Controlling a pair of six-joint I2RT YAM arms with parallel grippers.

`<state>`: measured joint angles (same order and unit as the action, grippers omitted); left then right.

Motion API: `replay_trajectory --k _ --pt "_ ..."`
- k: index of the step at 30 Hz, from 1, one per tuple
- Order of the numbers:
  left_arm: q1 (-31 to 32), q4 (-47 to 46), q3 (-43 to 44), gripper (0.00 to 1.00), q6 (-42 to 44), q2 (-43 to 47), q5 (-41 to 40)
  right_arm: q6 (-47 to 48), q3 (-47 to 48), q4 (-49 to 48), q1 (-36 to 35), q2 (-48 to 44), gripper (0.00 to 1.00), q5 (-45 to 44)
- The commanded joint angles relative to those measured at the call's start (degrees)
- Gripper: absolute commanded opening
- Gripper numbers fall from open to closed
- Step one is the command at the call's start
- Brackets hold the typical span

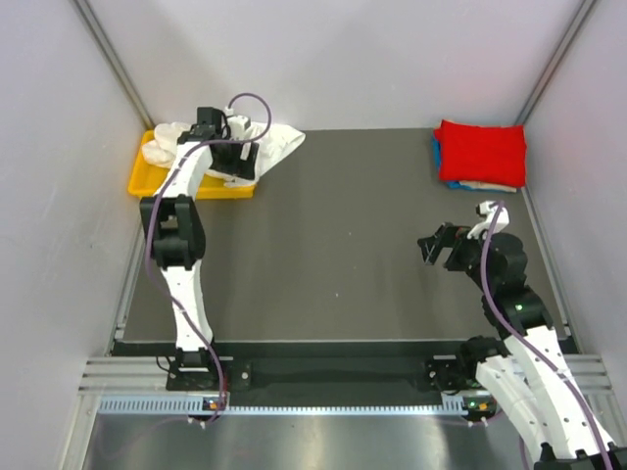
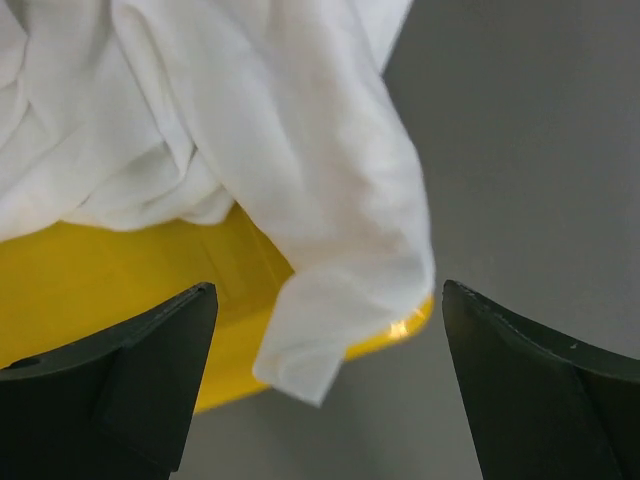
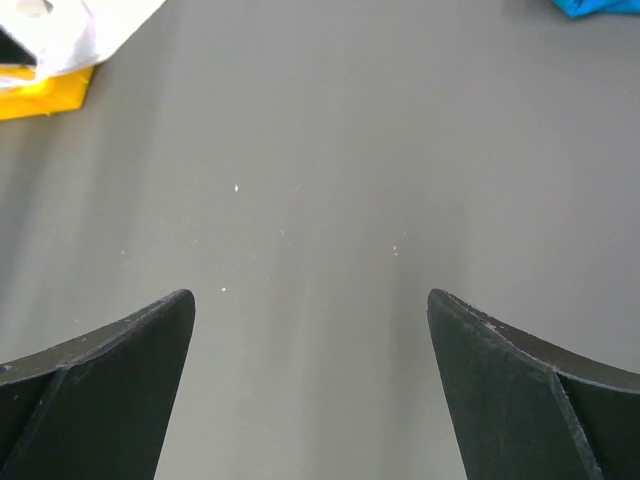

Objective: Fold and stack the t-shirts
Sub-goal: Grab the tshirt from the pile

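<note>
I should move my left gripper outward past the tray's near rim, then down, and close on the white t-shirt, as it bunches into folds there.
A crumpled white t-shirt (image 1: 274,147) lies in the yellow tray (image 1: 147,180) at the back left, one part hanging over the tray's right rim onto the table. In the left wrist view the white t-shirt (image 2: 290,190) drapes over the yellow tray (image 2: 110,280) just ahead of the jaws. My left gripper (image 1: 235,168) (image 2: 325,310) is open and empty over the tray's near right edge. A folded red t-shirt (image 1: 480,152) tops a stack at the back right, with blue (image 1: 438,157) and cream (image 1: 490,186) edges under it. My right gripper (image 1: 438,247) (image 3: 310,310) is open and empty above bare table.
Grey walls with metal posts enclose the dark table (image 1: 333,245) on three sides. A metal rail (image 1: 323,377) with both arm bases runs along the near edge. The right wrist view shows a corner of the tray (image 3: 45,90) far left and blue cloth (image 3: 595,8) far right.
</note>
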<state>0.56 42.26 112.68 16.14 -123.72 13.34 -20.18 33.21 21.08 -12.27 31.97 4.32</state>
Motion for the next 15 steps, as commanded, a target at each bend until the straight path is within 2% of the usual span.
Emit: replay_trajectory --k 1,5,8,12,14,15 --pt "-2.1 -3.2 11.3 0.99 -7.3 -4.5 -2.2 1.0 0.4 -1.8 -0.7 1.3 1.00 0.3" --pt "-2.8 -5.5 20.6 0.99 -11.1 -13.9 -5.4 1.7 -0.1 -2.8 -0.7 2.5 1.00 -0.1" --pt "-2.4 -6.7 24.1 0.99 -11.2 -19.5 -5.5 2.1 0.0 -2.9 -0.8 4.0 1.00 -0.4" --pt "-2.1 -9.6 24.3 0.99 -10.5 -23.7 -8.4 2.3 -0.4 -3.9 -0.7 5.7 1.00 -0.8" --pt "-2.0 -9.6 24.6 0.94 -9.3 -25.4 -9.7 2.3 -0.4 -4.3 -0.8 6.2 1.00 -0.8" --pt "-2.1 -9.0 24.6 0.86 -8.5 -25.6 -9.1 2.2 -0.3 -4.4 -0.8 6.6 1.00 -0.6"
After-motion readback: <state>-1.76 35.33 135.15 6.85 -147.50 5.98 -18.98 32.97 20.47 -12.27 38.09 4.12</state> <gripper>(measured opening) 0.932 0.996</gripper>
